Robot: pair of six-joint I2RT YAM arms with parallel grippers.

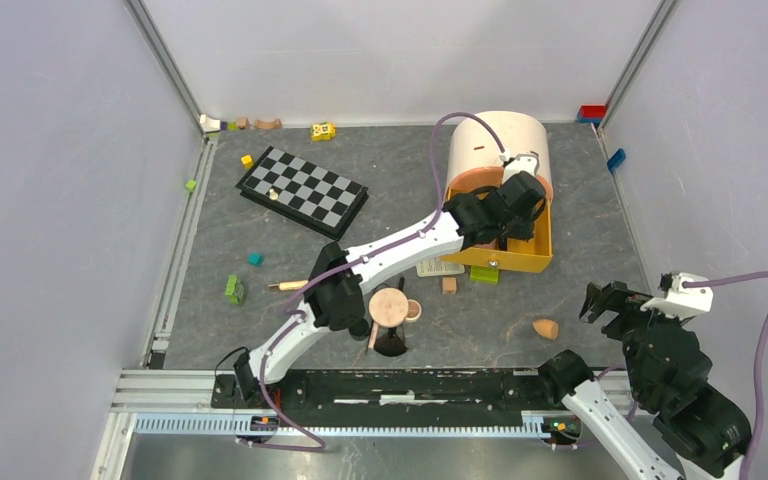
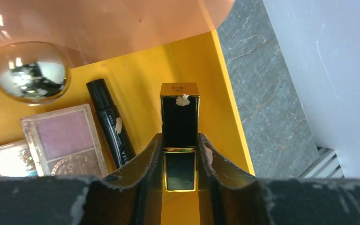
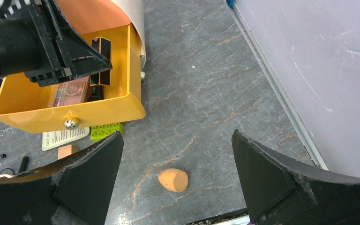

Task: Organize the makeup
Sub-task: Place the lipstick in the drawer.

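Observation:
My left gripper brings the black-gold tube (image 2: 179, 119) down onto the drawer's bare bottom between the black mascara tube (image 2: 110, 124) and the drawer's side next, then opens.
My left gripper (image 2: 180, 146) is shut on a black-gold tube (image 2: 179, 119) and holds it over the open yellow drawer (image 2: 218, 84) of the round peach organizer (image 1: 500, 140). A pink palette (image 2: 64, 138), a black mascara tube (image 2: 110, 124) and a glittery palette (image 2: 7, 159) lie in that drawer. I cannot tell whether the held tube touches the drawer floor. The orange teardrop sponge (image 3: 173, 180) lies on the table (image 1: 546, 328). My right gripper (image 3: 176, 136) hangs above it, open and wide, with nothing between its fingers (image 1: 615, 300).
A chessboard (image 1: 302, 190) lies at the back left. A round wooden stand (image 1: 388, 305) is by the left arm. A green brick (image 3: 106, 131), a printed card (image 3: 64, 137) and a wooden block (image 3: 67, 151) lie under the drawer front. The right wall (image 3: 318, 70) is close.

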